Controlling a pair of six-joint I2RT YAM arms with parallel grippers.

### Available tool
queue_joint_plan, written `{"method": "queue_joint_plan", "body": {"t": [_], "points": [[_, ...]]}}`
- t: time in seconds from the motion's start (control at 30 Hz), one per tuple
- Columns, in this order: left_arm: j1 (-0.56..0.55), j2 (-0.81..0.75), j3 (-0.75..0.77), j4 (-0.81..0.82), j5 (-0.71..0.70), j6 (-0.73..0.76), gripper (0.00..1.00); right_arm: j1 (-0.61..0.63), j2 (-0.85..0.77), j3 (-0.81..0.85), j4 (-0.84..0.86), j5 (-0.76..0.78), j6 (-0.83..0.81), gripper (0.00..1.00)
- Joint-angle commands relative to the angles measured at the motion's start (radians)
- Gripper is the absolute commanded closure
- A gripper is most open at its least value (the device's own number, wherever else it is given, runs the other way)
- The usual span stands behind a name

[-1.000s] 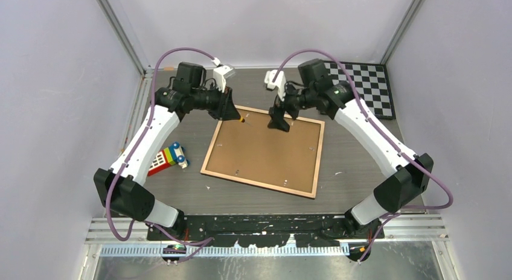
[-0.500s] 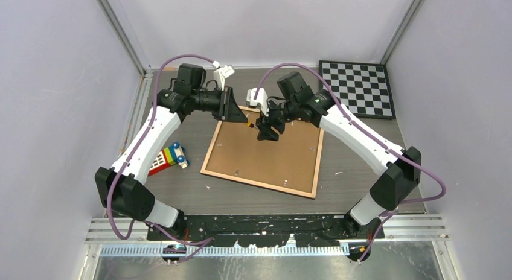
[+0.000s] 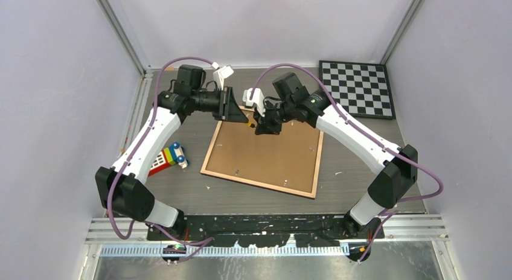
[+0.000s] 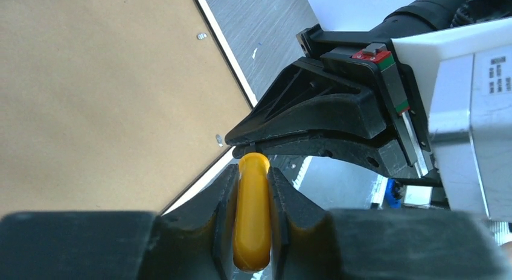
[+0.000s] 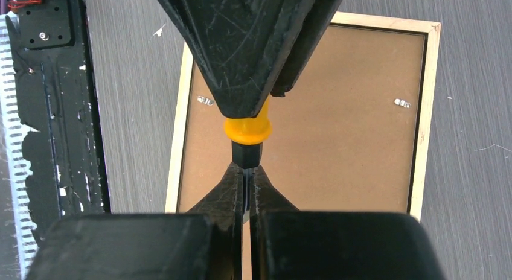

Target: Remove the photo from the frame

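My right gripper carries the tool away from the left gripper next, past the frame and down there, since bare table lies beside the checkered board's near edge.
The frame (image 3: 259, 184) lies face down on the table, its brown backing board (image 3: 265, 153) inside a light wood rim. The photo is hidden under that board. Above the frame's far left corner, my left gripper (image 3: 244, 118) is shut on the yellow handle (image 4: 252, 213) of a small tool. My right gripper (image 3: 258, 125) meets it tip to tip. In the right wrist view, the right gripper (image 5: 247, 171) is shut on the thin metal blade that sticks out of the tool's black collar (image 5: 247, 153), just below the yellow handle (image 5: 247, 129).
Small metal clips (image 5: 205, 100) (image 5: 402, 102) sit along the backing board's edges. A colourful toy (image 3: 169, 157) lies left of the frame. A black-and-white checkered board (image 3: 357, 88) lies at the far right corner. Walls close in on three sides.
My right arm moved a short way left to meet the left gripper, and its jaws went from wide open to shut on the tool's blade. The left gripper kept hold of the handle.
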Motion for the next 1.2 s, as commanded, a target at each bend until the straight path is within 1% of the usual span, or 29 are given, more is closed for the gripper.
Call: {"method": "queue_joint_plan", "body": {"t": [0.0,0.03,0.1,0.2,0.23,0.27,0.37,0.47,0.5,0.57,0.63,0.73,0.8,0.9,1.03,1.17], "points": [[0.03,-0.043,0.004,0.046,-0.029,-0.023,0.64,0.007,-0.038,0.025,0.064,0.0,0.001,0.99],[0.045,-0.044,0.006,0.058,-0.035,-0.031,0.53,0.006,-0.042,0.018,0.064,0.006,0.004,0.99],[0.095,-0.036,0.024,0.069,-0.044,-0.037,0.36,-0.007,-0.05,0.003,0.072,0.01,0.028,0.99],[0.161,-0.022,0.069,0.075,-0.076,-0.029,0.13,-0.059,-0.049,-0.008,0.09,-0.006,0.127,0.99],[0.18,-0.013,0.083,0.076,-0.085,-0.025,0.02,-0.086,-0.045,-0.007,0.098,-0.011,0.164,0.99],[0.198,-0.009,0.097,0.076,-0.096,-0.019,0.01,-0.115,-0.039,-0.006,0.108,-0.021,0.207,0.99],[0.241,0.0,0.125,0.068,-0.131,0.017,0.0,-0.213,-0.007,0.008,0.124,-0.011,0.332,0.99],[0.251,0.008,0.151,0.012,-0.179,0.128,0.0,-0.339,0.032,0.024,0.086,0.001,0.436,0.99],[0.25,0.008,0.154,-0.007,-0.187,0.164,0.0,-0.4,0.038,0.015,0.064,0.006,0.462,0.99],[0.251,-0.001,0.144,-0.034,-0.2,0.238,0.0,-0.486,0.044,-0.02,0.007,0.029,0.47,0.99],[0.251,-0.017,0.119,-0.052,-0.208,0.298,0.0,-0.574,0.037,-0.071,-0.066,0.064,0.438,0.99],[0.248,-0.045,0.067,-0.077,-0.214,0.403,0.0,-0.715,0.04,-0.134,-0.17,0.126,0.345,0.99],[0.235,-0.056,0.035,-0.103,-0.232,0.479,0.0,-0.794,0.061,-0.154,-0.227,0.177,0.274,0.99],[0.2,-0.066,-0.028,-0.137,-0.281,0.595,0.0,-0.895,0.098,-0.167,-0.287,0.201,0.178,0.99],[0.158,-0.065,-0.093,-0.155,-0.32,0.713,0.0,-0.964,0.133,-0.184,-0.292,0.275,0.087,0.99],[0.103,-0.063,-0.132,-0.203,-0.342,0.843,0.0,-1.008,0.188,-0.181,-0.28,0.332,0.046,0.99]]}}
